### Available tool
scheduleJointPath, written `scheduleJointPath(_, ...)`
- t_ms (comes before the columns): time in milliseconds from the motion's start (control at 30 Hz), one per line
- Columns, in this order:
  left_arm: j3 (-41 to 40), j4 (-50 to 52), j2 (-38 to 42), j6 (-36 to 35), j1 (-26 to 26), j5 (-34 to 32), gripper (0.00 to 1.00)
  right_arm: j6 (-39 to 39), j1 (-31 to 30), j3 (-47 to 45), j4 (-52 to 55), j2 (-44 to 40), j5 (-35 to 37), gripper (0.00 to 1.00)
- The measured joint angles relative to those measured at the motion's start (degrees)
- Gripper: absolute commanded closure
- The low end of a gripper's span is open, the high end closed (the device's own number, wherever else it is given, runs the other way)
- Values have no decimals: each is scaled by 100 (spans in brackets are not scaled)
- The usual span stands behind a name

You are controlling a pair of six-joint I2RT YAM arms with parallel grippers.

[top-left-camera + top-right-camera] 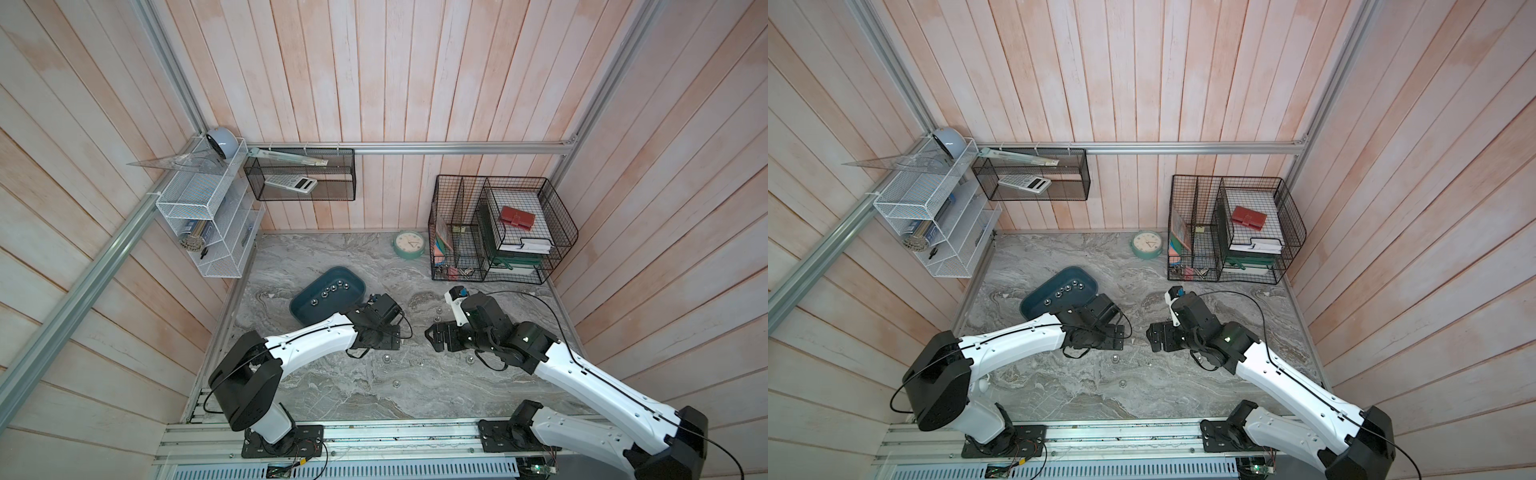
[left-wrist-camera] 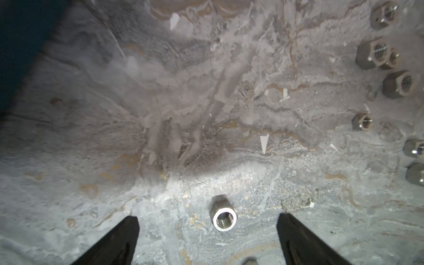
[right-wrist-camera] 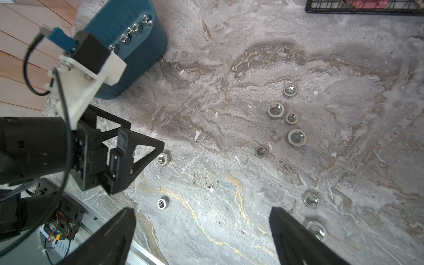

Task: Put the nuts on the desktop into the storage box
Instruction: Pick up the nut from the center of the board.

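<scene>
My left gripper is above and in front of the silver nut (image 1: 386,359) (image 2: 224,216), so next it will go down and move back a little to bring its open fingers around that nut.
The teal storage box (image 1: 303,316) (image 1: 1032,311) (image 3: 146,57) lies at the left of the desktop (image 1: 332,395) with several nuts (image 1: 332,289) inside. My left gripper (image 2: 207,220) hangs open just right of the box, and one upright nut (image 2: 224,218) (image 3: 163,159) stands on the marble between its fingers (image 3: 151,146). Facing it, my right gripper (image 3: 203,220) (image 1: 430,334) is open over bare marble. Several loose nuts (image 3: 297,137) (image 2: 400,85) lie in a cluster beyond it. Two more nuts (image 3: 311,199) sit beside its finger, and another nut (image 3: 163,203) (image 1: 386,357) lies nearer the front.
A mint-green clock (image 1: 409,245) and a black wire basket (image 1: 498,228) stand at the back right. A white mesh rack (image 1: 208,216) hangs on the left wall. An aluminium rail (image 1: 374,436) runs along the front edge.
</scene>
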State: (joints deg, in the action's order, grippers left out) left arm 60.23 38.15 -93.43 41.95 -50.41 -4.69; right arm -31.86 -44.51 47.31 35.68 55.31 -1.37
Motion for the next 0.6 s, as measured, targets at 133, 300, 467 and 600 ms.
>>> scheduleJointPath(133, -9, -33, -221, 101, -181, 26, 2, -118, -44, -271, 94, -367, -142, 2)
scheduleJointPath(300, -37, -92, -223, 227, -236, 46, 11, -184, -188, -483, 166, -616, -501, 2)
scheduleJointPath(467, -125, -162, -289, 343, -293, 76, 19, -260, -428, -634, 170, -590, -758, 2)
scheduleJointPath(600, -129, -219, -452, 407, -334, 144, 37, -264, -549, -636, 173, -549, -776, 2)
